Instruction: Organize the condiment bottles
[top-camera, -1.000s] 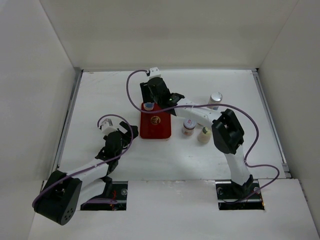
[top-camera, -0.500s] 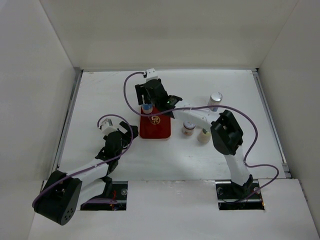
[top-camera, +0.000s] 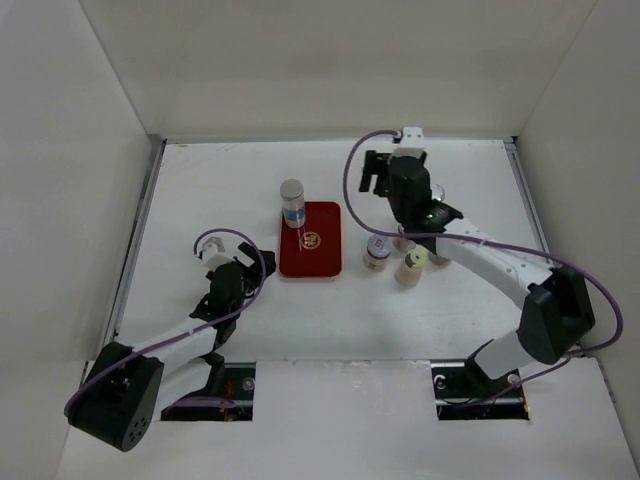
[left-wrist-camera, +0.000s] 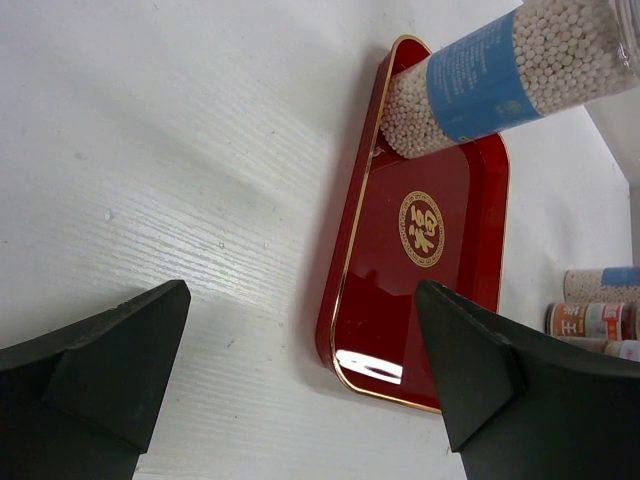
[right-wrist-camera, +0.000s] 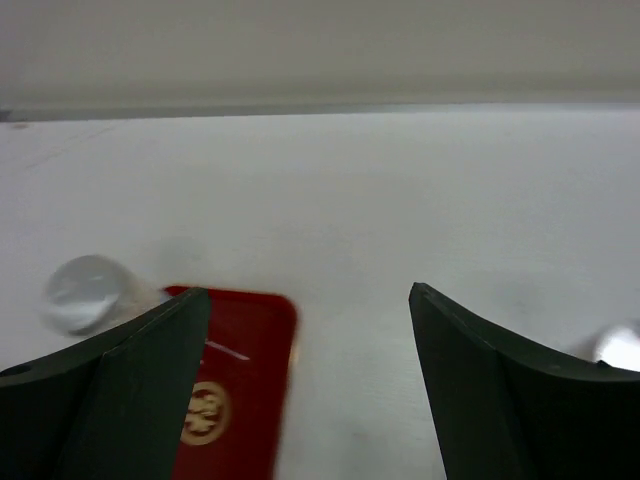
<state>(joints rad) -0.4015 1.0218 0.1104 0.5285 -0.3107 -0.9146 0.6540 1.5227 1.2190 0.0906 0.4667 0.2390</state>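
My right gripper is going back and down next, tilting downward, onto the jar's cap (top-camera: 379, 245). The short red-labelled jar stands off the tray, closest to the tray's edge.
A tall silver-capped bottle with a blue band (top-camera: 292, 204) stands upright on the far left corner of the red tray (top-camera: 318, 250). It also shows in the left wrist view (left-wrist-camera: 500, 75), filled with white beads. My right gripper (top-camera: 386, 176) is open and empty, raised to the right of the tray; its wrist view shows the blurred silver cap (right-wrist-camera: 85, 292) and the tray (right-wrist-camera: 235, 400). A short red-labelled jar (top-camera: 377, 253) and a yellow-capped bottle (top-camera: 410, 268) stand right of the tray. My left gripper (top-camera: 238, 272) is open and empty, left of the tray (left-wrist-camera: 430, 240).
The right arm (top-camera: 480, 255) lies over the bottle group and hides part of it. At the right edge of the left wrist view show another blue-banded bottle (left-wrist-camera: 603, 281) and a red-labelled jar (left-wrist-camera: 590, 320). White walls enclose the table.
My right gripper has let go of the silver-capped bottle on the tray's far left corner and swung away to the right. The left arm has not moved.
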